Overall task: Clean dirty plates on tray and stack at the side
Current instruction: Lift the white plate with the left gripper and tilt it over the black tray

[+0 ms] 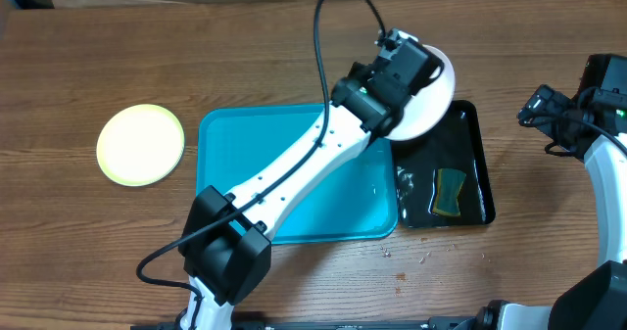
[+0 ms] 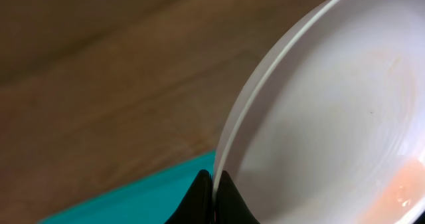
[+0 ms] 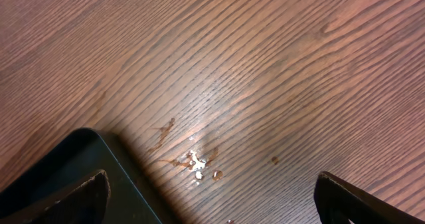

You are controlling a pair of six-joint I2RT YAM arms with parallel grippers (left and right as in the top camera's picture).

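Observation:
My left gripper swings to the left in the overhead view next, then down over the pale yellow-green plate (image 1: pixel 141 144). It releases there, because the plate lies flat for stacking.
My left gripper (image 1: pixel 402 70) is shut on the rim of a white plate (image 1: pixel 431 100), holding it tilted over the far right corner of the turquoise tray (image 1: pixel 294 203) and the black tray. In the left wrist view the two fingertips (image 2: pixel 202 191) pinch the plate's edge (image 2: pixel 319 117), and a faint orange smear shows on its inside at the lower right. A pale yellow-green plate (image 1: pixel 141 144) lies flat on the table left of the tray. My right gripper (image 3: pixel 212 201) is open above bare wood beside the black tray's corner (image 3: pixel 86 171), at the table's right edge in the overhead view.
A narrow black tray (image 1: pixel 460 173) right of the turquoise one holds a yellow-green sponge (image 1: pixel 450 192) and some wet scraps. Small drops and orange stains (image 3: pixel 196 161) mark the wood beside it. The left arm (image 1: pixel 294 173) stretches diagonally over the turquoise tray.

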